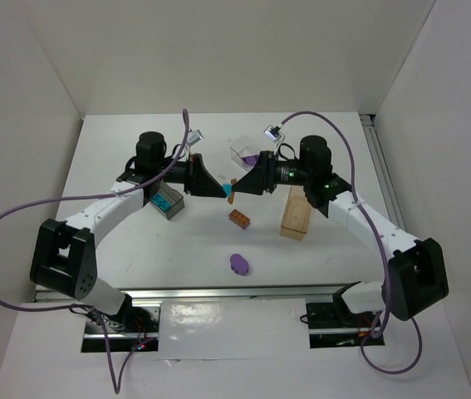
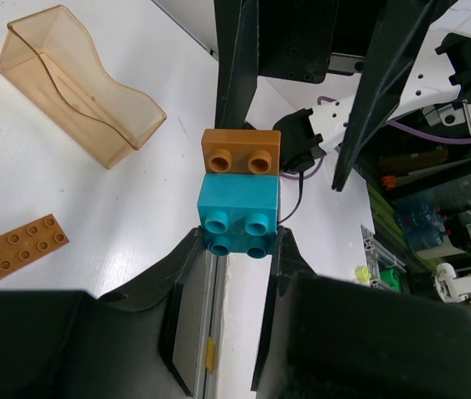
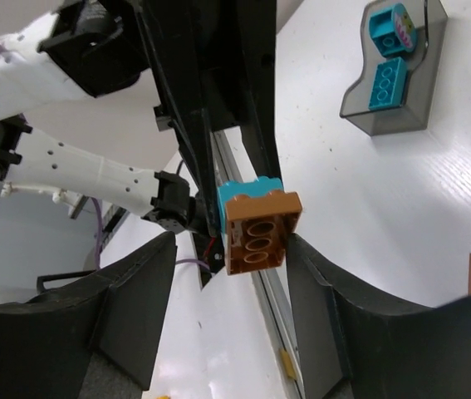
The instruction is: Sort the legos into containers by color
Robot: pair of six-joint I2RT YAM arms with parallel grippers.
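Observation:
My left gripper swings across and down next and releases the teal lego over the dark-grey container (image 1: 171,208). That container stands below it, to its left in the top view.
A teal lego (image 2: 237,218) with an orange-brown lego (image 2: 241,151) stuck onto it hangs in the air between the two arms. My left gripper (image 2: 239,241) is shut on the teal one. My right gripper (image 3: 231,249) stands open around the orange-brown lego (image 3: 258,233), its left finger well apart from it. In the top view the pair (image 1: 229,192) sits mid-table between the left gripper (image 1: 221,191) and the right gripper (image 1: 237,187). A dark-grey container (image 1: 171,208) holds a teal lego (image 1: 161,200). The clear container (image 1: 239,150) holds a purple piece (image 1: 251,158).
A tan container (image 1: 296,214) stands right of centre. A longer orange-brown brick (image 1: 238,218) lies just below the grippers. A flat purple oval (image 1: 238,263) lies nearer the front edge. White walls close in the table on three sides.

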